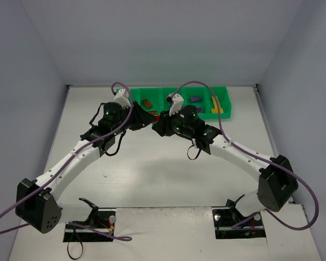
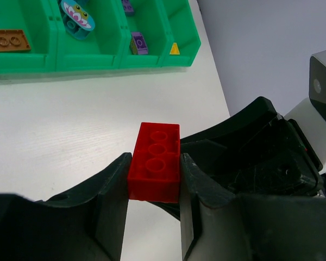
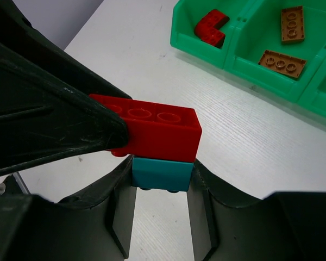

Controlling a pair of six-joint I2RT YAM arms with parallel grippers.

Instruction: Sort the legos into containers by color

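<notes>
My left gripper will move outward, to the left in the top view, and then down to release in the tray's end section (image 1: 135,94), because a red piece lies there.
In front of the green tray (image 1: 228,103) my two grippers meet on a two-brick stack. My left gripper (image 2: 155,175) is shut on the red brick (image 2: 155,160). My right gripper (image 3: 162,178) is shut on the cyan brick (image 3: 162,173), which sits joined beneath the red brick (image 3: 152,126). The left gripper's finger (image 3: 54,114) fills the left of the right wrist view. In the top view the left gripper (image 1: 146,120) and right gripper (image 1: 158,125) touch tip to tip above the table, hiding most of the stack.
The tray (image 3: 233,61) holds a red L-shaped piece (image 3: 211,26), brown plates (image 3: 282,62), a cyan printed piece (image 2: 79,16), purple bricks (image 2: 138,42) and a yellow piece (image 1: 216,109), each colour in its own compartment. Grey walls enclose the table.
</notes>
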